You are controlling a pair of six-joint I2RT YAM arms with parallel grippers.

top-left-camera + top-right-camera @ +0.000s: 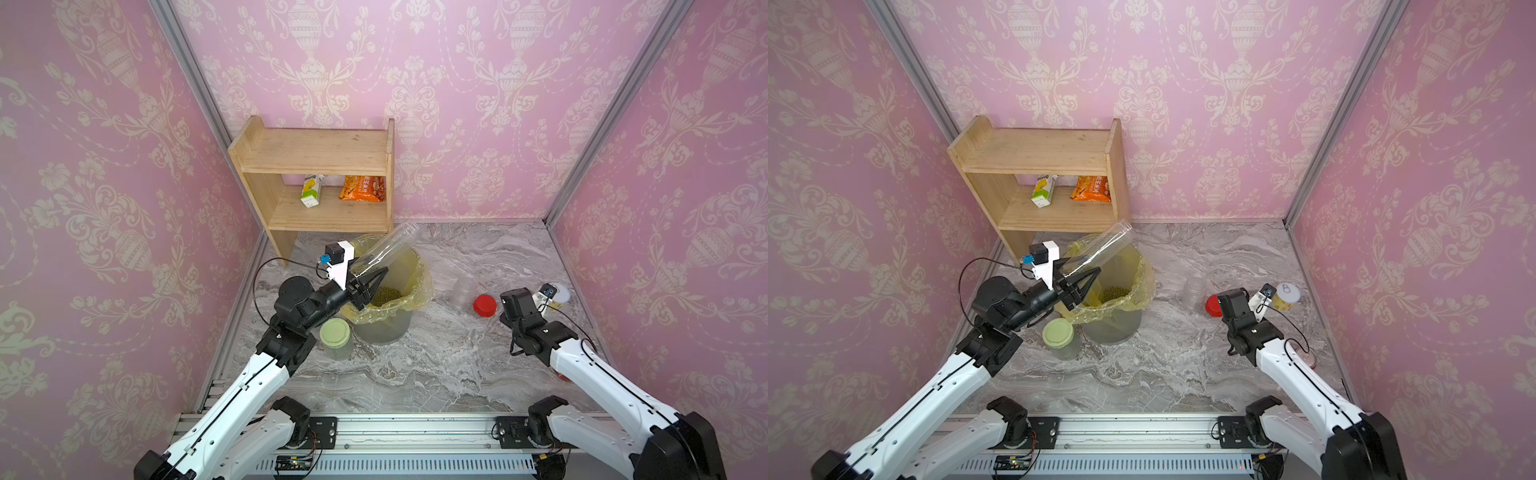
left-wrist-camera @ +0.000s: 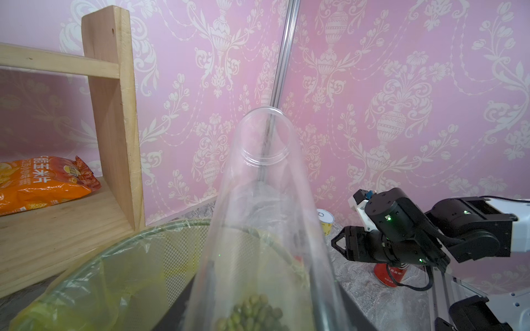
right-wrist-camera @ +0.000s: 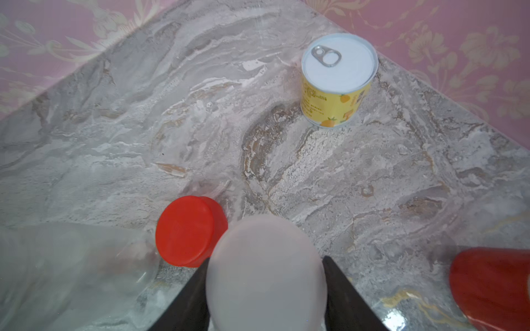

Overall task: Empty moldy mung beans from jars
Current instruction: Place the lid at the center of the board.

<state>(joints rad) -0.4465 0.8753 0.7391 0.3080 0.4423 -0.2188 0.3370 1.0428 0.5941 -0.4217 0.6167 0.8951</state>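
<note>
My right gripper moves down to the bare tabletop [image 1: 494, 323] beside the red lid next and releases the whitish lid there, as that patch is clear.
My left gripper [image 1: 380, 275] is shut on a slim clear jar [image 1: 390, 245] with no lid, held tilted over a mesh bin. Its open mouth [image 2: 265, 136] points up and away. A few mung beans [image 2: 252, 312] lie at its low end by the fingers. More mung beans [image 1: 384, 295] lie in the bin. My right gripper [image 3: 266, 259] is shut on a whitish lid [image 3: 263, 272] low over the table. Beside it lie a red lid [image 1: 484, 305] and an open, empty clear jar [image 1: 464, 291]. A wide jar with a pale green lid [image 1: 336, 334] stands by the bin.
The mesh bin [image 1: 409, 257] has a yellow bag liner and stands in front of a wooden shelf [image 1: 316, 158] holding a carton and a snack bag. A yellow tin [image 1: 559, 295] stands at the right wall. A red drink can [image 3: 493, 286] sits under my right arm.
</note>
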